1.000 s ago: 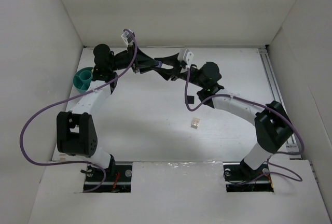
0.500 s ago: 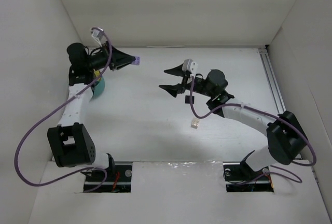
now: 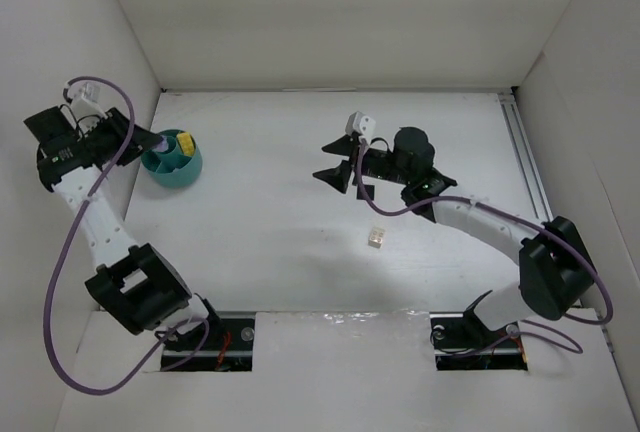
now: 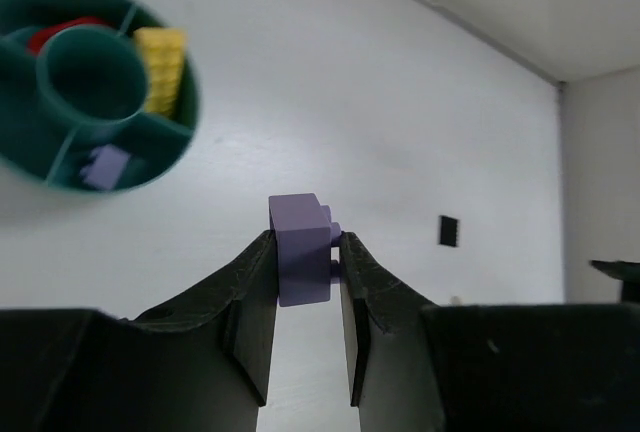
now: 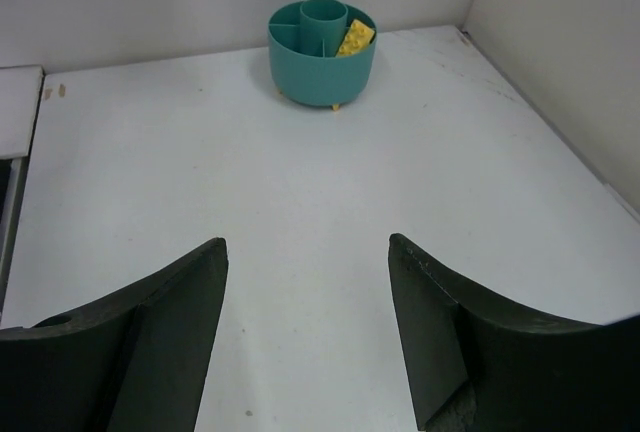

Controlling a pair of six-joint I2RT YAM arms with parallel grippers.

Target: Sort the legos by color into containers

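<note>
The bowl's section with the matching lilac brick is below, so my left gripper should next tip its fingers down over it, lower and release.
The teal divided bowl (image 3: pixel 175 174) stands at the far left. It holds a yellow brick (image 4: pixel 160 70), a red one (image 4: pixel 65 32) and a lilac one (image 4: pixel 105 165) in separate compartments. My left gripper (image 3: pixel 150 140) is shut on a lilac purple brick (image 4: pixel 300 247) and holds it in the air beside the bowl (image 4: pixel 150 137). My right gripper (image 3: pixel 335 160) is open and empty above mid-table, facing the bowl (image 5: pixel 322 57). A cream brick (image 3: pixel 376 238) lies near the middle. A flat black square (image 4: pixel 449 230) lies on the table near the right gripper.
White walls close in the table on the left, back and right. A metal rail (image 3: pixel 527 167) runs along the right edge. The left arm's purple cable (image 3: pixel 62 242) loops out over the left side.
My left arm has swung from the table's middle back to the far left, carrying the lilac brick to the bowl. My right gripper has opened wider and drawn back slightly.
</note>
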